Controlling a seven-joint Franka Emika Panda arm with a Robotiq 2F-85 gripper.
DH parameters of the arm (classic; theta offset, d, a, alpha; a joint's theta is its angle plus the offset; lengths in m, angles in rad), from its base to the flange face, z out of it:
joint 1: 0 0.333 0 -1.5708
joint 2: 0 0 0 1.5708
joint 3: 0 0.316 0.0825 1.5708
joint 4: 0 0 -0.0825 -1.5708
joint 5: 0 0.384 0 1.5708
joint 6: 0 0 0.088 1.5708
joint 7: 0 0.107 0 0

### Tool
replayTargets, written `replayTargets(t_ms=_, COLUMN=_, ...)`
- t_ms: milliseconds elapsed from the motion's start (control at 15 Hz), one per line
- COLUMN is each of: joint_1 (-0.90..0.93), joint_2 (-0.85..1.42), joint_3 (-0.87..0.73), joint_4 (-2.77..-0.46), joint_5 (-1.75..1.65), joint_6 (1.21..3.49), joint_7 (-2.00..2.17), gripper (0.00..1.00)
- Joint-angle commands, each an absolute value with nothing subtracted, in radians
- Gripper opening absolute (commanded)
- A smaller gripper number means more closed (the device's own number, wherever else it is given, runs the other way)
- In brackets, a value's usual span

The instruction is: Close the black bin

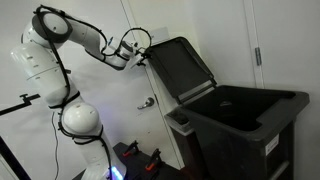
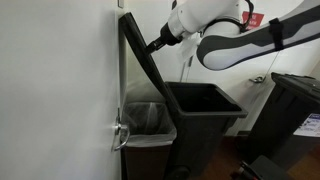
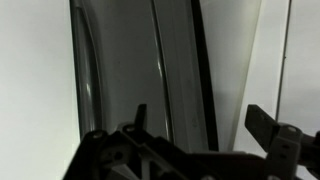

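My gripper has its fingers spread, and that edge of the lid is still beyond them, so it should move in toward the raised lid and onto its dark side edge [image 2: 141, 50] [image 3: 207, 105].
The black bin [image 1: 255, 125] stands open by the white wall, its hinged lid [image 1: 180, 68] raised nearly upright. It shows in both exterior views, body [image 2: 205, 125] and lid [image 2: 140, 55]. My gripper [image 1: 140, 58] is at the lid's upper edge, in front of it on the room side; it also shows in an exterior view [image 2: 160, 42]. In the wrist view the two fingers are spread wide apart [image 3: 200, 118], with the lid's dark panel [image 3: 130, 70] and its edge between and beyond them. The fingers hold nothing.
A smaller bin lined with a clear bag [image 2: 150, 125] stands against the black bin. Another dark bin [image 2: 295, 105] is at the far side. A door handle [image 1: 147, 102] juts from the white wall. The robot base [image 1: 110, 167] stands close by.
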State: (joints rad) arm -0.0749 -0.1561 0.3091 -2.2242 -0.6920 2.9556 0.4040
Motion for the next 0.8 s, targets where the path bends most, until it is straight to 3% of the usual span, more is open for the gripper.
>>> replayTargets(t_ms=0, joint_1=-0.119, joint_2=-0.084, joint_3=0.337, joint_4=-2.142, joint_5=-0.836, joint_6=2.947, joint_7=0.46, gripper=1.0)
replayTargets(t_ms=733, joint_1=-0.076, joint_2=0.108, joint_3=0.313, joint_4=-1.933, joint_5=-1.294, joint_6=2.928, joint_7=0.775, gripper=1.0)
